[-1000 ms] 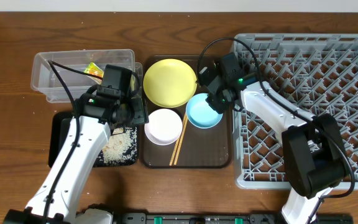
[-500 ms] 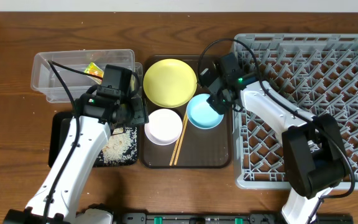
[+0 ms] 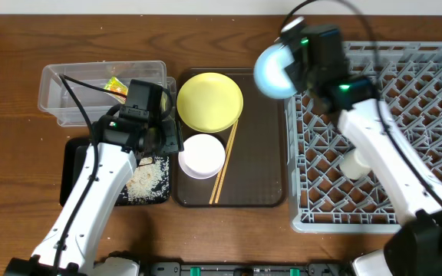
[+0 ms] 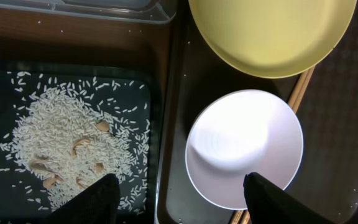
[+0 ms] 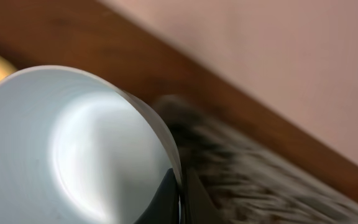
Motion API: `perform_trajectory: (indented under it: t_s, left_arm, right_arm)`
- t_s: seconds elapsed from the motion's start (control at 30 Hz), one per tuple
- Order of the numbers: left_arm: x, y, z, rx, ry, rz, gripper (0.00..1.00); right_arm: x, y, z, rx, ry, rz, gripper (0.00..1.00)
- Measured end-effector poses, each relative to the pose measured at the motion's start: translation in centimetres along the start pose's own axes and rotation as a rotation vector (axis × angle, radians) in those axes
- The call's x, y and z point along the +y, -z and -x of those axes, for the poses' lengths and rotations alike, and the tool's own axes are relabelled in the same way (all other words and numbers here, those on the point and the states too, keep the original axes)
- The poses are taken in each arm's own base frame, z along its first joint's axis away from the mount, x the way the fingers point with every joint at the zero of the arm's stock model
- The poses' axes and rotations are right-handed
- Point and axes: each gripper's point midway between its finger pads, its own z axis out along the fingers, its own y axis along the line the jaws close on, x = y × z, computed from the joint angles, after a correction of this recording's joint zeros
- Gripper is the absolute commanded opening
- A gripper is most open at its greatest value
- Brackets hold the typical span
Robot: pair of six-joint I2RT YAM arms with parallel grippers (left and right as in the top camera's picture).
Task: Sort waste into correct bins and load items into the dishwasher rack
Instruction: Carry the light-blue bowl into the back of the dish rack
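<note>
The right gripper lowers the light blue bowl into the far corner of the grey rack, near the tray, next.
My right gripper is shut on the rim of the light blue bowl and holds it tilted in the air over the rack's left edge; in the right wrist view the bowl fills the left, its rim pinched at my gripper. My left gripper is open above the white bowl and the rice heap in the black tray. The yellow plate, white bowl and chopsticks lie on the brown tray. The grey rack holds a small white cup. The snack wrapper lies in the clear tub.
The brown serving tray lies between the bins and the rack. The left arm reaches over the black tray. Black cables run above the clear tub and the rack's left side. The wooden table shows at the left.
My right gripper has lifted the light blue bowl off the brown tray and carried it up and right to the rack's left edge. The left arm has not moved.
</note>
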Motion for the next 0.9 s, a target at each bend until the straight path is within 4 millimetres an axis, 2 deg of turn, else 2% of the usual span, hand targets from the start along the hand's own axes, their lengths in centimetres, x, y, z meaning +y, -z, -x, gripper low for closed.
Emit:
perform_trajectory:
  t_s: [0.2, 0.33, 0.5, 0.7, 0.9]
  left_arm:
    - [0.0, 0.0, 0.0, 0.0, 0.0, 0.0, 0.67]
    - [0.0, 0.0, 0.0, -0.001, 0.0, 0.0, 0.67]
    - [0.0, 0.0, 0.1, -0.002, 0.0, -0.001, 0.67]
    - [0.0, 0.0, 0.1, -0.002, 0.0, -0.001, 0.67]
    - [0.0, 0.0, 0.1, -0.002, 0.0, -0.001, 0.67]
  right_arm:
    - [-8.3, -0.4, -1.5, 0.059, -0.069, -0.364, 0.01]
    - [-11.6, -0.8, -2.9, 0.115, -0.094, -0.564, 0.01]
    - [-11.5, -2.6, -5.0, 0.2, -0.066, -0.64, 0.01]
    - [-8.7, -5.6, -7.6, 0.3, 0.01, -0.622, 0.01]
    - [-6.6, -5.7, -7.2, 0.289, 0.01, -0.592, 0.01]
